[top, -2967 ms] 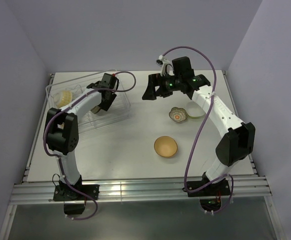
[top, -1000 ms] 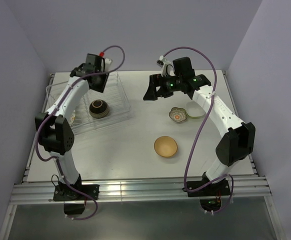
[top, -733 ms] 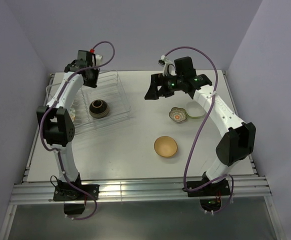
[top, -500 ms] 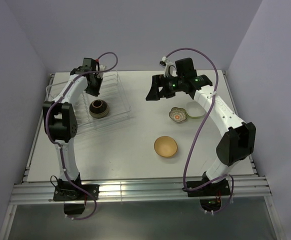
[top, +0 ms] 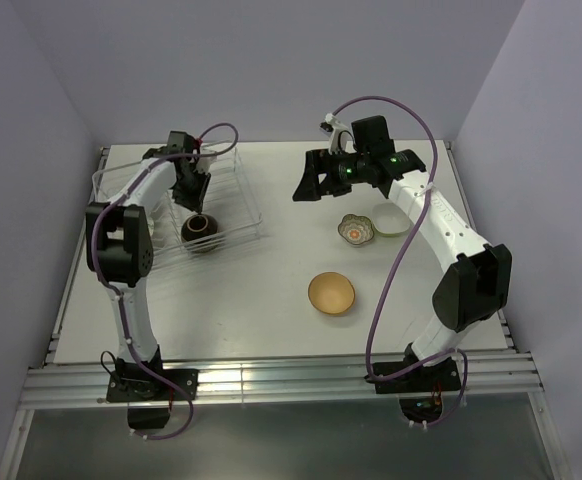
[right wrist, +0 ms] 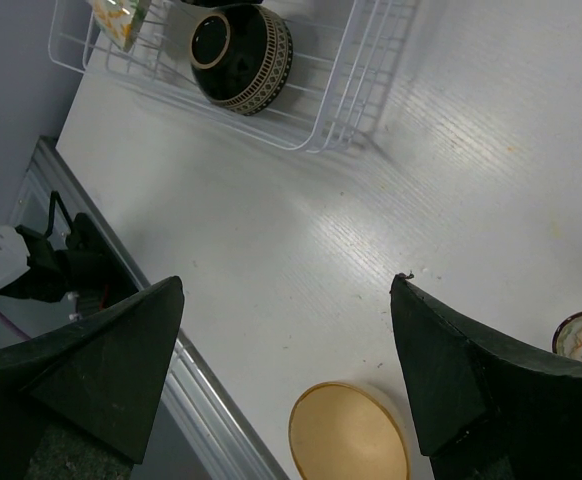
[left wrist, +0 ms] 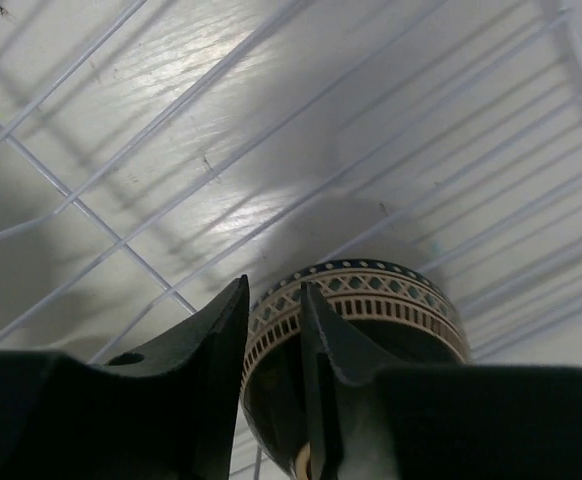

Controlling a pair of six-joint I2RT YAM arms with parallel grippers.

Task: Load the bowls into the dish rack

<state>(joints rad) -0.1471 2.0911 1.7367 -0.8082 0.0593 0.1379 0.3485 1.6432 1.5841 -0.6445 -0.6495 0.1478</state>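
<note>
My right gripper should move its fingers back and down next, onto the tan-orange bowl (top: 331, 293) at its rim by the scalloped bowl, because the tan-orange bowl is below and back from my gripper.
The dark brown bowl (top: 200, 228) lies tipped in the wire dish rack (top: 239, 196). My left gripper (top: 192, 196) reaches down onto it. In the left wrist view the gripper (left wrist: 274, 286) is nearly shut against the bowl's patterned side, both fingers outside. A white bowl with orange flowers (right wrist: 119, 20) stands in the rack's far end. The tan-orange bowl (top: 331, 293), the scalloped patterned bowl (top: 355, 230) and the lime-green bowl (top: 392, 220) sit on the table. My right gripper (top: 311, 180) hovers wide open and empty above the table. The blue-green bowl is out of view.
The rack (right wrist: 351, 90) sits at the table's back left, near the left wall. The table's metal front rail (top: 271, 378) runs along the near edge. The right arm's purple cable (top: 396, 260) loops over the right side.
My left arm lifted away from the rack, swung around, then came back down onto the dark brown bowl. The bowl has shifted slightly nearer. The right arm barely moved.
</note>
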